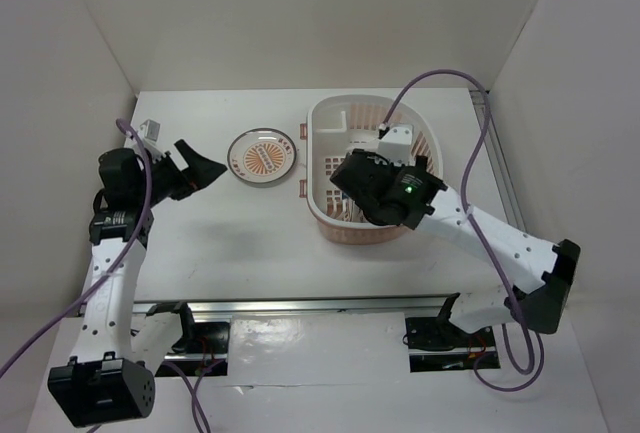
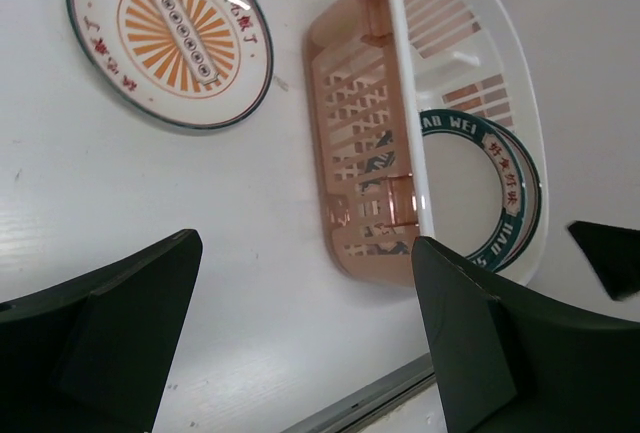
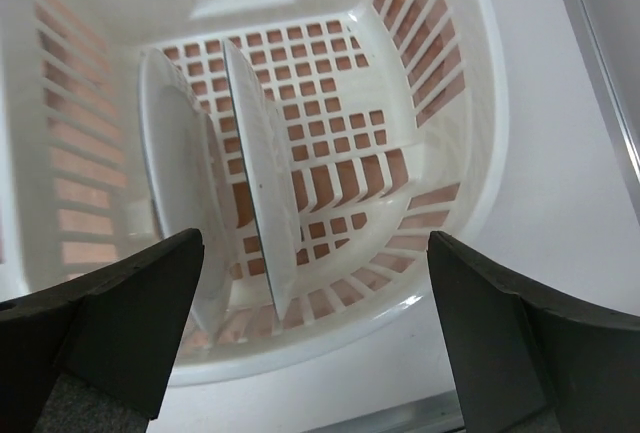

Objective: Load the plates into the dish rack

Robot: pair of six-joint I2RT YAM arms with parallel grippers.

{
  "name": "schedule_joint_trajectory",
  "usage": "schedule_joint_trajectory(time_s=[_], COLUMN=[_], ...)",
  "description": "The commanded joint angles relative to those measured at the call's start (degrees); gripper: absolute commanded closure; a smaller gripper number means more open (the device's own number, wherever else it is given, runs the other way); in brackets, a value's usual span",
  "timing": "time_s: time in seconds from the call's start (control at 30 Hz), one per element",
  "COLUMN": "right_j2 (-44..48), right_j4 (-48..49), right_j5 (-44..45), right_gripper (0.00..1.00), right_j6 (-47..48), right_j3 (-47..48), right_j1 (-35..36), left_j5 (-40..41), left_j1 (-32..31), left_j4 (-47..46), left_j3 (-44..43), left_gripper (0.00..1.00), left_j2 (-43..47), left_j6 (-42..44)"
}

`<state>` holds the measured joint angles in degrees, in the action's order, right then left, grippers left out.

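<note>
The robot should tilt its left gripper flatter, low down near the table, and then close it on the plate's rim farthest from the rack, because the plate is lying flat.
One white plate with an orange sunburst centre and dark green rim lies flat on the table left of the pink-and-white dish rack; it also shows in the left wrist view. Two plates stand on edge inside the rack: one against the left wall, one beside it. The left wrist view shows a teal lettered rim inside the rack. My left gripper is open and empty, left of the flat plate. My right gripper is open and empty above the rack's near end.
White walls enclose the table at the back and both sides. A metal rail runs along the table's near edge. The right arm reaches over the rack from the right.
</note>
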<state>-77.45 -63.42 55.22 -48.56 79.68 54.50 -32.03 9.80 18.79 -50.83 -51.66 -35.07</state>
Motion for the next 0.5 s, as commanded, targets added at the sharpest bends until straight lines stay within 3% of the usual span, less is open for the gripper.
schedule_joint_trajectory(time_s=[0.0,0.1,0.17,0.2,0.23,0.47], right_j2=[5.20,10.20,16.76,18.46,19.43,16.45], right_j4=[-4.80,9.66,26.49,30.33,32.81,30.89], right_j5=[3.67,-4.65,-18.04,-22.13,-27.05,-30.78], right_gripper=[0.00,0.00,0.00,0.00,0.00,0.00], right_j6=[-0.68,13.70,25.38,27.35,29.29,31.68], right_j3=[5.22,2.00,-3.01,-4.87,-6.36,-2.42], right_j1=[1.84,3.16,3.16,3.16,3.16,3.68], left_j5=[3.20,6.71,8.38,9.08,9.09,10.32], left_j1=[-0.22,-0.22,-0.22,-0.22,-0.22,-0.22], left_j4=[-4.08,-14.42,-22.26,-25.96,-33.48,-54.88], left_j3=[4.58,14.41,20.21,24.59,26.29,29.12], left_gripper=[0.00,0.00,0.00,0.00,0.00,0.00], left_j2=[-0.55,-0.55,-2.55,-4.05,-6.06,-29.44], left_j6=[-5.08,-14.65,-21.58,-23.36,-24.77,-29.35])
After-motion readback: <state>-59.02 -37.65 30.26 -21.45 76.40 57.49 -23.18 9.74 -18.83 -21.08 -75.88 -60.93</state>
